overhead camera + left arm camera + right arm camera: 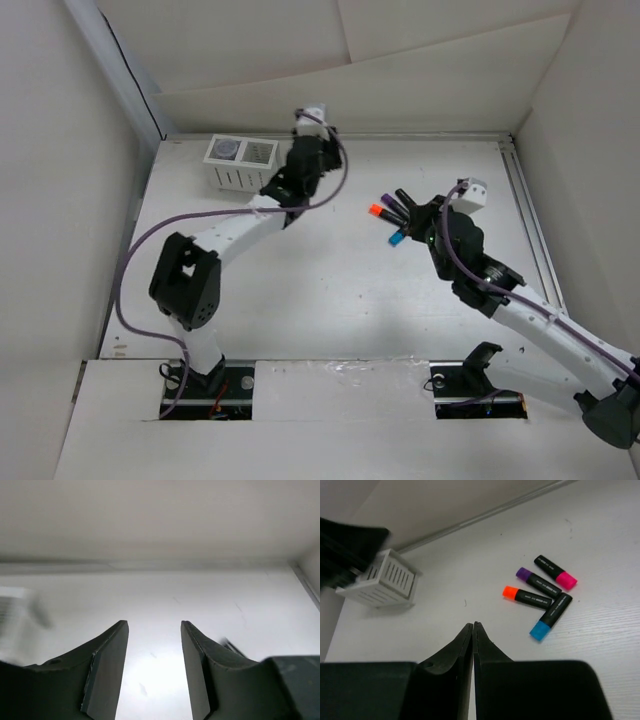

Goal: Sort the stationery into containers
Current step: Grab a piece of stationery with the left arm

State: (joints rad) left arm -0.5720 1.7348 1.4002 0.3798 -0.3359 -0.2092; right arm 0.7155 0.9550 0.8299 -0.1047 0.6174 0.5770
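Observation:
I need to lower my left gripper next from beside the organiser, rightward in the top view, onto the highlighter's blue cap (396,239), which lies clear of the other caps.
Several short black highlighters lie together on the table: orange-capped (527,597), purple-capped (537,581), pink-capped (556,572) and blue-capped (551,616). From above I see the orange cap (376,210) and the blue cap (396,238). My right gripper (472,625) is shut and empty, just short of them (420,222). The white slotted organiser (240,178) stands at the back left, with a purplish round piece (228,150) in its left compartment. My left gripper (154,625) is open and empty, beside the organiser's right end (312,145). The blue-and-white roll is out of view.
White walls enclose the table on the left, back and right. A metal rail (528,215) runs along the right edge. The organiser also shows in the right wrist view (387,580) and as a blur at the left of the left wrist view (12,605).

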